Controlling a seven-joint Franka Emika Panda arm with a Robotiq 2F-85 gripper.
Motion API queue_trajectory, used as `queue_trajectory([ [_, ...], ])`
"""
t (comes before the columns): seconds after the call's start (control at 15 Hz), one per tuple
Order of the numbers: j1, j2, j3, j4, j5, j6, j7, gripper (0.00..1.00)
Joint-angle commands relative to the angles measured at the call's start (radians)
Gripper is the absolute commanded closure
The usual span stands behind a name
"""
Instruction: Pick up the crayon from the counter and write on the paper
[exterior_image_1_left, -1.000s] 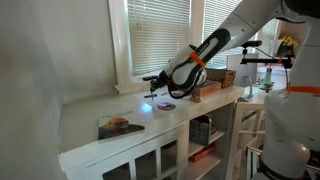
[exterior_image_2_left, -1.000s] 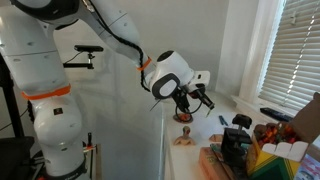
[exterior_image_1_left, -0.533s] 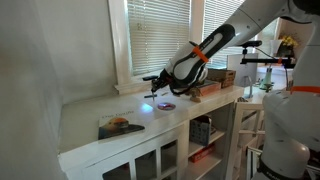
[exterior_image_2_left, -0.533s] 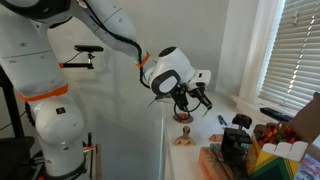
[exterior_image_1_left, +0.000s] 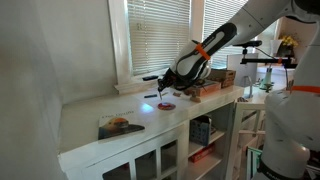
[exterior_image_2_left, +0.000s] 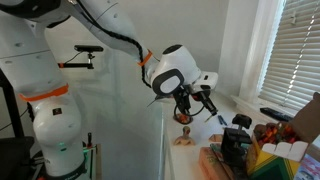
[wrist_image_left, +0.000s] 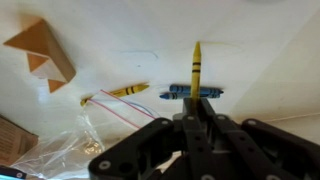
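Note:
My gripper should release the olive-yellow crayon down toward the right in the wrist view, on bare counter beside the blue crayon.
In the wrist view my gripper is shut on an olive-yellow crayon that sticks straight out from the jaws over the white counter. Short of its tip two blue crayons and a yellow crayon lie on the white surface, next to thin pink and blue lines. I cannot make out any paper's edges. In both exterior views the gripper hangs a little above the counter.
A wooden block lies at the far left and crinkled clear plastic at the near left. A picture book and a small purple disc lie on the counter. Boxes and clutter stand at one end.
The gripper with the crayon has shifted slightly sideways along the counter, toward the cluttered end, and sits at about the same height.

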Motion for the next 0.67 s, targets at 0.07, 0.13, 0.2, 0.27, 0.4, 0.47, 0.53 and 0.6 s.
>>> queue_trajectory([
  [0.07, -0.067, 0.039, 0.015, -0.002, -0.022, 0.017, 0.024, 0.98],
  [0.13, -0.065, 0.044, 0.013, -0.002, -0.015, 0.031, 0.021, 0.98],
  [0.2, -0.048, 0.042, 0.003, -0.004, 0.002, 0.034, 0.012, 0.98],
  [0.27, -0.044, 0.05, 0.003, -0.003, 0.0, 0.052, 0.004, 0.98],
  [0.4, -0.016, 0.061, -0.007, -0.006, 0.011, 0.089, -0.01, 0.98],
  [0.47, -0.016, 0.074, -0.004, -0.005, 0.003, 0.121, -0.013, 0.98],
  [0.53, -0.007, 0.087, -0.005, -0.003, 0.004, 0.151, -0.015, 0.98],
  [0.6, -0.004, 0.102, -0.003, -0.001, 0.0, 0.183, -0.015, 0.98],
])
